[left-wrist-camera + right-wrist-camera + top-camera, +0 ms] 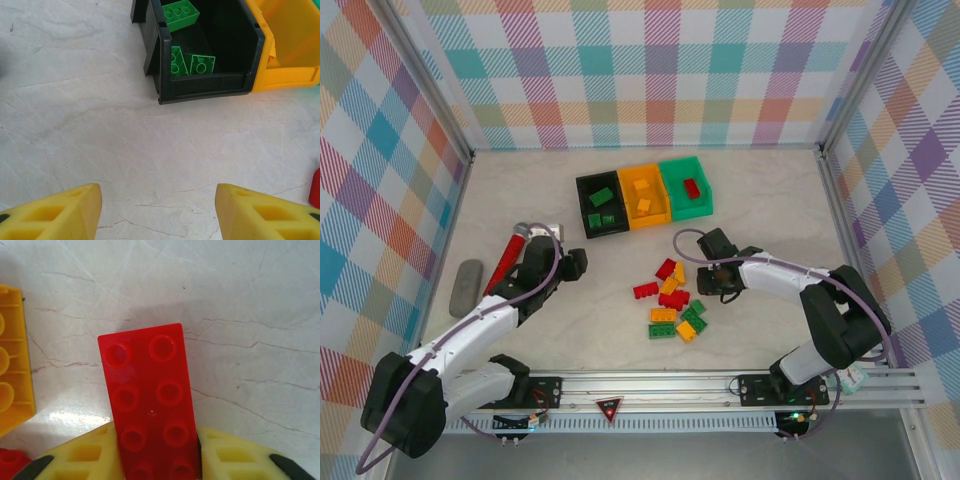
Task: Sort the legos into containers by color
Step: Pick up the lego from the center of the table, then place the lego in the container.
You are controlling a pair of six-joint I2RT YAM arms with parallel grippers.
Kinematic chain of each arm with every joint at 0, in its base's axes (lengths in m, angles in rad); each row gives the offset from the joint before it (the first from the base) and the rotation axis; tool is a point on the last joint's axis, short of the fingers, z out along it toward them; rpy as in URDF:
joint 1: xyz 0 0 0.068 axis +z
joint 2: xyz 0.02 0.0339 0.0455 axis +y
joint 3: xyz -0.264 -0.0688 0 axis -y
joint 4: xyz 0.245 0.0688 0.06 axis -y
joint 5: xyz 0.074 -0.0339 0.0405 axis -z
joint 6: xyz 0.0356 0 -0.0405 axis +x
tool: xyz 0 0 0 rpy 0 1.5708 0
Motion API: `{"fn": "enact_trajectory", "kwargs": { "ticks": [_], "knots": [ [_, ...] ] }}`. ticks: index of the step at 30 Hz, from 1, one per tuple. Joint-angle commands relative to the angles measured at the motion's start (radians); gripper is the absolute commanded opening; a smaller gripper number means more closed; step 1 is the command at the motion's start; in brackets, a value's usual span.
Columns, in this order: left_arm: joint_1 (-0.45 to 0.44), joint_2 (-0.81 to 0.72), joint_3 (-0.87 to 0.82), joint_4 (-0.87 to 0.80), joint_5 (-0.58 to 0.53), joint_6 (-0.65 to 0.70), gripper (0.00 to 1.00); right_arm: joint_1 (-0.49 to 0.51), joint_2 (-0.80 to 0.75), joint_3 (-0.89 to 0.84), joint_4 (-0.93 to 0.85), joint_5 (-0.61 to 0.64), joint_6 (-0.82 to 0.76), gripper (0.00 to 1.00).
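The right gripper lifts up next, carries the red lego outward over the bottom of the green container (pixel 681 190) and releases it, since a red lego is inside.
The three containers stand joined in a row at the back: black (pixel 588 215), orange-yellow (pixel 647 212) and green (pixel 685 207). The black container (pixel 205 85) holds green legos (pixel 192 64); a red one (pixel 691 187) lies in the green container. Several loose red, green and orange legos (pixel 672 300) lie mid-table. My right gripper (pixel 157 460) is shut on a red lego (pixel 147 395), its yellow fingers pressed against both long sides, just above the table at the pile's right edge (pixel 708 280). My left gripper (pixel 159 210) stands open over bare table, near the black container's front.
A long red stick with a grey head (pixel 512 258) and a grey oblong object (pixel 466 285) lie at the left, beside my left arm. An orange brick (pixel 12 365) lies just left of the held red one. Plaid walls close in three sides.
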Motion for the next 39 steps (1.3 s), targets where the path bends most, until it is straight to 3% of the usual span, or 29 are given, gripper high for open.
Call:
{"fn": "enact_trajectory", "kwargs": {
  "ticks": [1, 10, 20, 31, 34, 36, 39],
  "knots": [
    [0.000, 0.026, 0.028, -0.009, 0.015, 0.011, 0.62, 0.001, -0.006, 0.011, 0.005, -0.031, 0.001, 0.29],
    [0.000, 0.116, 0.063, -0.009, 0.042, 0.004, 0.62, 0.000, 0.012, 0.102, 0.021, -0.012, -0.041, 0.26],
    [0.000, 0.137, 0.072, -0.013, 0.035, 0.004, 0.62, -0.056, 0.186, 0.408, -0.007, 0.003, -0.151, 0.26],
    [0.001, 0.180, 0.095, -0.014, 0.083, 0.007, 0.62, -0.149, 0.451, 0.877, -0.158, -0.043, -0.219, 0.30],
    [0.000, 0.175, 0.100, -0.022, 0.083, 0.008, 0.62, -0.169, 0.524, 0.995, -0.209, -0.065, -0.225, 0.38],
    [0.000, 0.171, 0.097, -0.020, 0.084, 0.008, 0.62, -0.172, 0.562, 1.058, -0.242, -0.063, -0.231, 0.49],
    [0.001, 0.170, 0.095, -0.017, 0.091, 0.004, 0.62, -0.172, 0.559, 1.047, -0.234, -0.089, -0.230, 0.54]
  ]
}}
